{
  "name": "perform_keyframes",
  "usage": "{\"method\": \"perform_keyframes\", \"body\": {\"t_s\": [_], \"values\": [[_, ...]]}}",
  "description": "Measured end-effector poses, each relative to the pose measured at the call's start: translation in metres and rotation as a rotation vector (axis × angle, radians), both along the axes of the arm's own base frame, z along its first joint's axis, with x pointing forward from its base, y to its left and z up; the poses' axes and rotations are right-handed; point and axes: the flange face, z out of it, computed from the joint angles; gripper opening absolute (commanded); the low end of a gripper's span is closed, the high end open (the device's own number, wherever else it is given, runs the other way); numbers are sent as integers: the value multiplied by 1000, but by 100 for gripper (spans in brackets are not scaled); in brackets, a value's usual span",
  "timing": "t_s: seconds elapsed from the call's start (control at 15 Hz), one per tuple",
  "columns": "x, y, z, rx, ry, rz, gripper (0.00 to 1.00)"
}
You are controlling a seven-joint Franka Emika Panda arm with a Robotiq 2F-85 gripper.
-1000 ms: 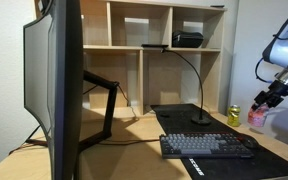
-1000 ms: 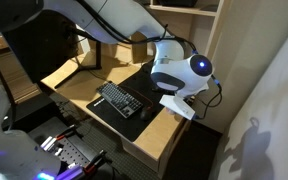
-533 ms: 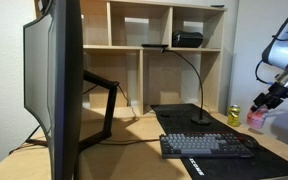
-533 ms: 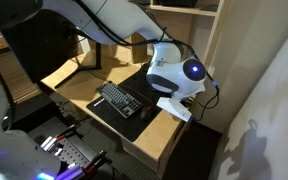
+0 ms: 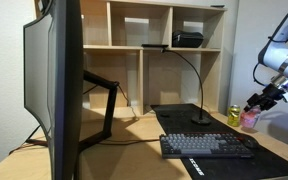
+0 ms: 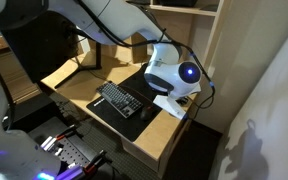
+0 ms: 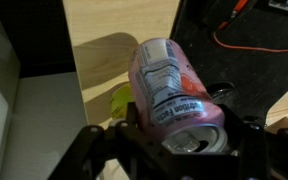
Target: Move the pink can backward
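Next, my gripper will lower the pink can onto the wood by the desk's edge, slightly away from the yellow-green can because they nearly touch.
The pink can fills the wrist view, held between my gripper's fingers near its silvery top. In an exterior view the pink can hangs in my gripper at the right edge of the desk, close beside the yellow-green can. The yellow-green can also shows in the wrist view, behind the pink can. In the other exterior view the arm's wrist hides both cans.
A black keyboard lies on a dark desk mat. A gooseneck lamp base stands behind it. A large monitor stands at the near side. Wooden shelves line the back. An orange cable crosses the mat.
My gripper has moved the pink can a little toward the yellow-green can and the back of the desk.
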Motion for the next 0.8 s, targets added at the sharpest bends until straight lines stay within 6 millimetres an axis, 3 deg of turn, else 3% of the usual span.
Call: {"method": "perform_keyframes", "body": {"t_s": [0.2,0.47,0.8], "values": [[3,9,-14,-17,6,-18,53],[-4,1,-31,-114,13,-45,53],[-3,2,-30,-158,13,-41,53]]}}
